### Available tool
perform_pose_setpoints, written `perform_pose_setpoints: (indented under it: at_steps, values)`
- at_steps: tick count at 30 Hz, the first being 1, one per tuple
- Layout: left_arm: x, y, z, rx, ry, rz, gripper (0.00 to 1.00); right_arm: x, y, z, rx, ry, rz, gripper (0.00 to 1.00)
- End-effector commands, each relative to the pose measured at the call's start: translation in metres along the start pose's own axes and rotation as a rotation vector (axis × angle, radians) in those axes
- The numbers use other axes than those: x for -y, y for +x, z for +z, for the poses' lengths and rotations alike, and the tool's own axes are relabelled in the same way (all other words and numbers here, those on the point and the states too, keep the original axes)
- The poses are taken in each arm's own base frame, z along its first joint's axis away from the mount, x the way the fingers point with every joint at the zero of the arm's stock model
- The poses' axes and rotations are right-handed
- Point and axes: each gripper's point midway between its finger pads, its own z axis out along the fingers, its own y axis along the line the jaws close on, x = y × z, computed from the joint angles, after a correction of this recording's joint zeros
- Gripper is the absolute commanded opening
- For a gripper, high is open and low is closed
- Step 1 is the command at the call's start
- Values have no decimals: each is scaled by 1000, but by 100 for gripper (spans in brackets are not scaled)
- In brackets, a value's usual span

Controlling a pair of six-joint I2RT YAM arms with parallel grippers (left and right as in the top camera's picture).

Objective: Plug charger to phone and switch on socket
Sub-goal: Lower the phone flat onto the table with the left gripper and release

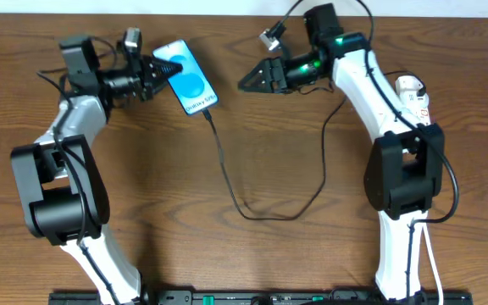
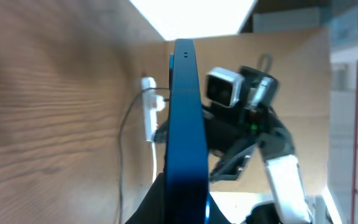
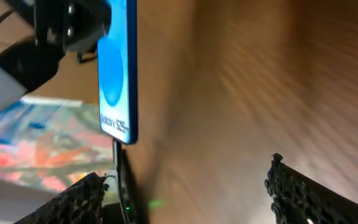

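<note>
I will next move the phone (image 1: 190, 78) in my left gripper back and down onto the wood, toward the cable loop, and then let go. The cable is already attached.
The phone (image 1: 190, 78), its blue screen facing up, is held tilted above the table's back left. My left gripper (image 1: 161, 72) is shut on its upper end. In the left wrist view the phone (image 2: 185, 124) shows edge-on between the jaws of my left gripper (image 2: 182, 214). The charger's black cable (image 1: 227, 174) runs from the phone's lower end in a loop toward the right arm. My right gripper (image 1: 250, 81) stands open just right of the phone, holding nothing. In the right wrist view the cable (image 3: 119, 177) meets the phone (image 3: 118, 74), left of my right gripper (image 3: 185, 199). The socket (image 1: 413, 91) lies at the far right, partly hidden by the right arm.
Seen from the left wrist, the white socket strip (image 2: 148, 115) lies beyond the phone, with the right arm (image 2: 253, 130) and its camera close beside it. The cable loop takes up the middle of the wooden table (image 1: 295, 263).
</note>
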Motion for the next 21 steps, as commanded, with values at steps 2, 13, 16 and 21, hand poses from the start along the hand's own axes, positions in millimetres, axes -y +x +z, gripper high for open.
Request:
perform_pose_setpoints:
  at_steps: [2,13,16,21]
  values:
    - [-31,17,25,23,-87,-29,7,19,2,-2,-7,99,9,83]
    - [-87,58,66,-18,-300,-97,7,53,11,-18,-22,267,75,89]
    - [-99,64,64,-30,-331,-130,7,59,9,-27,-4,270,89,90]
    - [-118,69,61,-26,-385,-170,7,62,10,-32,-4,274,104,90]
